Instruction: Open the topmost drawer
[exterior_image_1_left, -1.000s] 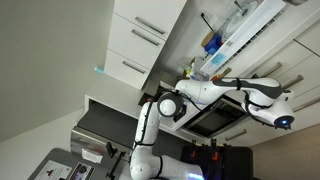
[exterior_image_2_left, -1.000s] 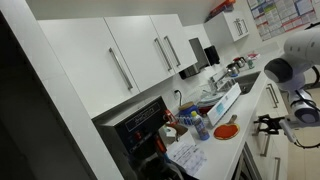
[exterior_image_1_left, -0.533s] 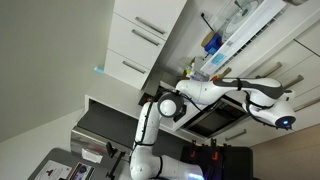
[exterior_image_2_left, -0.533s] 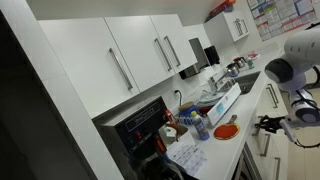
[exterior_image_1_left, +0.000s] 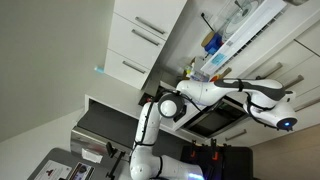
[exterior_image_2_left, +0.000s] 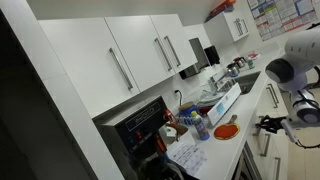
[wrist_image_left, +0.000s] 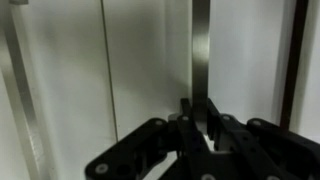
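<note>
The topmost drawer (wrist_image_left: 130, 70) is still shut. My gripper should next pull the silver bar handle (wrist_image_left: 200, 45) straight away from the cabinet below the countertop edge, then release it.
In the wrist view the topmost drawer (wrist_image_left: 130, 70) fills the picture as a flat white front. Its slim silver bar handle (wrist_image_left: 200, 45) runs straight up the frame. My gripper (wrist_image_left: 200, 118) is shut on that handle, one black finger pressed on each side of the bar. In an exterior view the gripper (exterior_image_2_left: 266, 124) sits against the white fronts below the countertop edge, too small there to show the grip. My white arm (exterior_image_1_left: 215, 90) stretches out towards the drawer stack. The drawer's inside is hidden.
Another silver bar (wrist_image_left: 20, 90) runs along the wrist view's left edge. The countertop holds a red ping-pong paddle (exterior_image_2_left: 226, 130), a blue bottle (exterior_image_2_left: 203, 128) and other clutter beside a sink. Tall white cupboard doors (exterior_image_2_left: 130, 55) hang above a black coffee brewer (exterior_image_2_left: 140, 125).
The arm keeps its place in both exterior views. The jaws have closed onto the handle; the drawer front has not visibly moved.
</note>
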